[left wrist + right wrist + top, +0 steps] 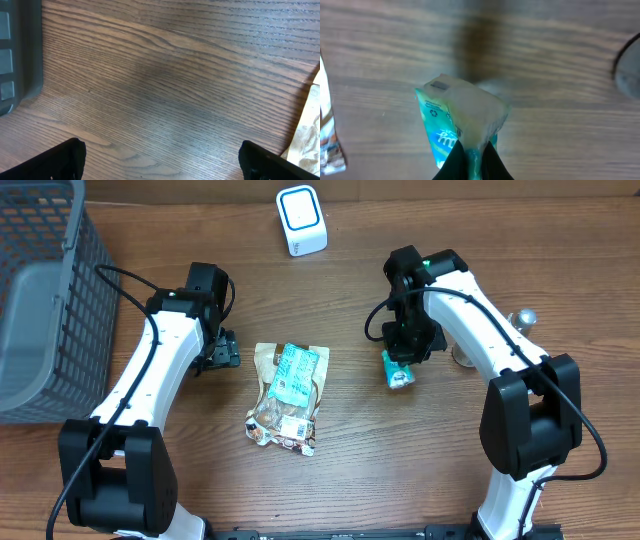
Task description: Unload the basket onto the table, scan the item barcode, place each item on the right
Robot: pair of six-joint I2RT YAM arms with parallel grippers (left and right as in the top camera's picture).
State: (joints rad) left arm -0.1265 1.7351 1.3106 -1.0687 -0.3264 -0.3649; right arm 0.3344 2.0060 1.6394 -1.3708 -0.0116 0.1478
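The bare wood by the small metal object is free, so I should next turn my right gripper slightly above it and release the small teal packet (397, 370) there.
A small teal packet (397, 370) hangs pinched by its edge in my right gripper (404, 352), right of the table's centre. In the right wrist view the packet (460, 115) points away from the camera. There the right gripper (474, 161) is shut on its lower seam. A white barcode scanner (300, 220) stands at the back centre, well beyond the packet. My left gripper (222, 352) is raised at centre left. In its wrist view the left gripper (162, 165) is open, with only bare wood between its fingers.
A beige and teal snack bag (288, 395) lies flat in the middle between both arms. Its edge shows in the left wrist view (307, 135). A grey mesh basket (45, 290) fills the far left. A small metal object (525, 318) stands right of the right arm.
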